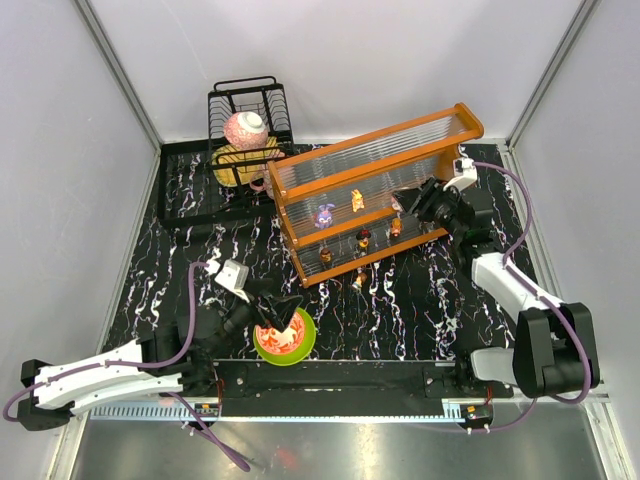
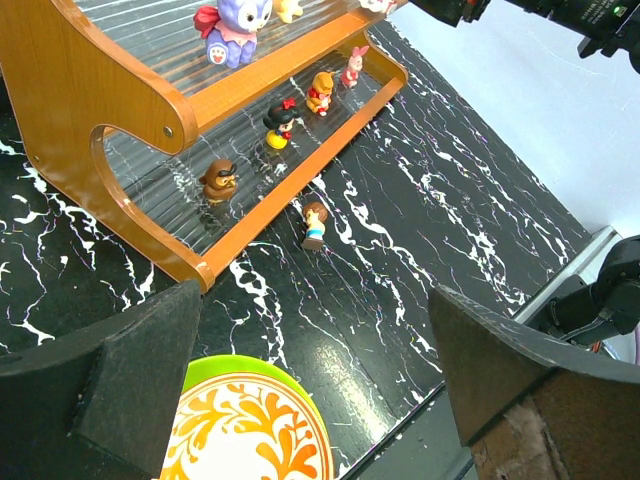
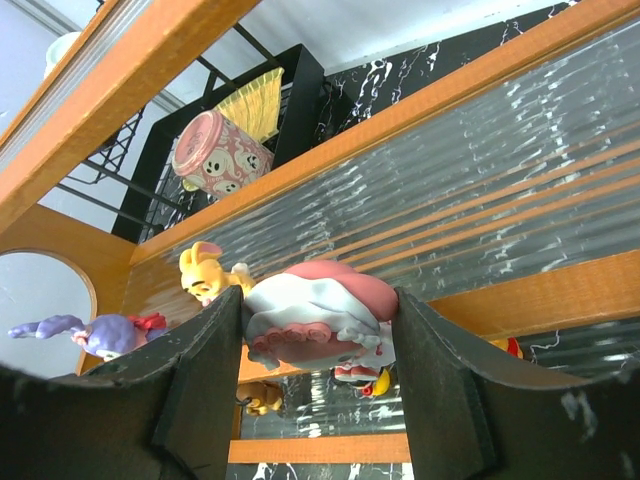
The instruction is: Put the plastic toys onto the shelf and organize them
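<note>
Next, my right gripper moves outward past the shelf's front bar over the bare spot and releases the toy, since the shelf's middle level is bare beside the yellow toy [image 1: 357, 200].
The orange-framed shelf [image 1: 455, 124] stands slanted across the table. On its middle tier are a purple toy [image 1: 324, 214] and a yellow toy [image 1: 357, 200]. Several more figurines stand on the lower tier [image 2: 278, 122]. One small toy [image 2: 314, 224] lies on the table just in front of the shelf. My right gripper [image 3: 318, 345] is at the middle tier's right end, shut on a pink-and-white round toy [image 3: 320, 300] next to the yellow one [image 3: 205, 272]. My left gripper [image 2: 320, 370] hangs wide open and empty over the table's near part.
A green-rimmed patterned bowl [image 1: 285, 337] sits under my left gripper near the front edge. At the back left, a black wire dish rack [image 1: 250, 100] holds a pink patterned cup [image 1: 246, 130] and a yellow item. White walls enclose the table.
</note>
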`<state>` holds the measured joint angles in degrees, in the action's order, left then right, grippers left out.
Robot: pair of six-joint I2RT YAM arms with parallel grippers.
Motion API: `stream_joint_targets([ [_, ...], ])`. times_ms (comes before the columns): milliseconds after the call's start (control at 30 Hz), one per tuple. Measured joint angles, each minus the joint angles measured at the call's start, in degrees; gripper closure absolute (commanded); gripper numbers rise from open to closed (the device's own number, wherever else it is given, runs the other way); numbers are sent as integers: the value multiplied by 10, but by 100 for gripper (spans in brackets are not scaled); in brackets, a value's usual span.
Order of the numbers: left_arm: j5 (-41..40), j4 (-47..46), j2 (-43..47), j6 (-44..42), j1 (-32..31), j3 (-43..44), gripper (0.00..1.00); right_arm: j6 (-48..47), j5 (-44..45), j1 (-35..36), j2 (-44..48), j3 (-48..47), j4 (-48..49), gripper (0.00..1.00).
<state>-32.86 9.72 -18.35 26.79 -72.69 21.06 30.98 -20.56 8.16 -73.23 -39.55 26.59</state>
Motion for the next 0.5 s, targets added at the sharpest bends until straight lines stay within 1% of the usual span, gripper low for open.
stream_joint_targets([
  [133,0,-3,0,-1,2,-1,1,4,1,0,-15,-2,15,100],
  [233,0,-4,0,-3,3,-1,1,6,1,0,-25,-6,27,98],
  [500,-1,-8,0,-6,8,-1,1,8,1,0,-54,-26,46,98],
])
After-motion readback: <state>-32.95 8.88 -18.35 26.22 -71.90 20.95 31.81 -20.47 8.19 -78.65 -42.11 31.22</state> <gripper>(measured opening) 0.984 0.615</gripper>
